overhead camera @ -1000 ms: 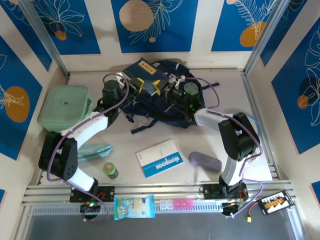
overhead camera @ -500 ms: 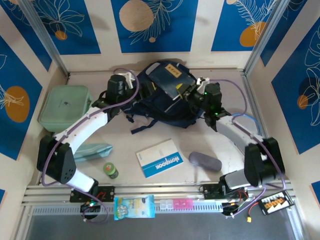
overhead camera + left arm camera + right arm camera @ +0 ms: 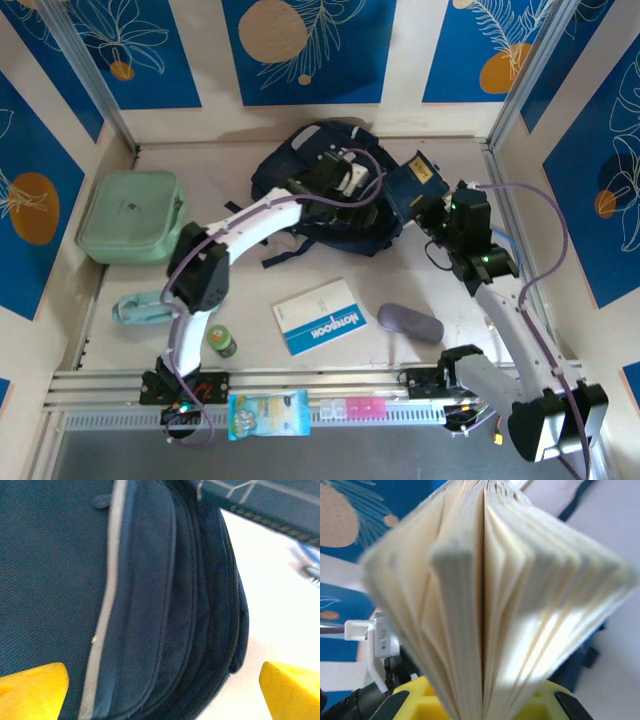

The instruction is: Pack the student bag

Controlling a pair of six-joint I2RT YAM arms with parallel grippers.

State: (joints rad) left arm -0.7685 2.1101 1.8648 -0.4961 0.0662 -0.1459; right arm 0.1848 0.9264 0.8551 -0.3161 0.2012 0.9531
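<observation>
Next, my left gripper comes down with its wide-open fingers on either side of the bag's fabric, as the raised fold (image 3: 137, 640) beside the grey strip is below the gripper.
The student bag (image 3: 290, 195), dark navy with grey zip lines, lies at the back middle of the table. My left gripper (image 3: 347, 180) hovers over its right side. In the left wrist view the yellow fingertips (image 3: 31, 689) stand far apart, open, with the student bag's zipped edge (image 3: 165, 610) below and nothing between them. My right gripper (image 3: 441, 216) is shut on a dark blue book (image 3: 415, 187), held just right of the bag. In the right wrist view the book's cream pages (image 3: 485, 595) fan out from my right gripper (image 3: 482, 702).
A mint green zip case (image 3: 130, 215) sits at the left. Nearer the front lie a blue-and-white notebook (image 3: 322, 316), a grey oval case (image 3: 410, 323), a small green jar (image 3: 221, 341) and a teal pouch (image 3: 140, 308). A packet (image 3: 268, 414) rests on the front rail.
The left gripper let go of the book, opened wide and swung right across the bag. The right gripper carried the book off the bag to its right side.
</observation>
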